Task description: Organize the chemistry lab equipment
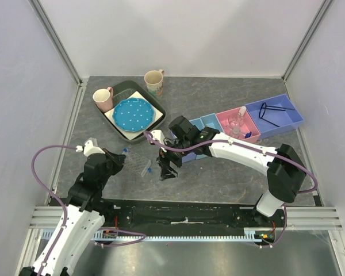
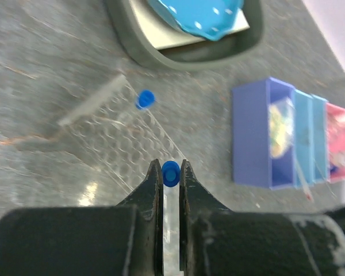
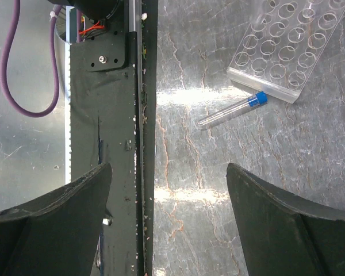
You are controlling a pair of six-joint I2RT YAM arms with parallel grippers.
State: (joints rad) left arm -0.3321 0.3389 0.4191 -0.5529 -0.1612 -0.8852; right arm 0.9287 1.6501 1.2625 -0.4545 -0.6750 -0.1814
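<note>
The blue-capped tube is already upright in the rack, so I should next lower my left gripper over the open rack hole (image 2: 109,125) beside that tube and let go there.
My left gripper (image 2: 171,167) is shut on a blue-capped clear tube (image 2: 171,173); its cap pokes out between the fingertips, just above a clear plastic tube rack (image 2: 112,135). In the top view this gripper (image 1: 118,156) sits left of the rack (image 1: 144,167). A second blue-capped tube (image 3: 233,110) lies flat on the table by the rack's edge (image 3: 287,52). My right gripper (image 3: 168,169) hangs open over bare table near that tube, with nothing between its fingers. Farther right, a stoppered flask (image 1: 237,122) stands in a pink bin and a black wire frame (image 1: 276,110) lies in a blue bin.
A grey tray (image 1: 118,91) at the back left holds a blue dotted plate (image 1: 131,113). A pink mug (image 1: 103,99) and a cream mug (image 1: 154,81) stand beside it. A row of blue and pink bins (image 2: 256,135) runs along the right. A black rail (image 3: 135,144) edges the table front.
</note>
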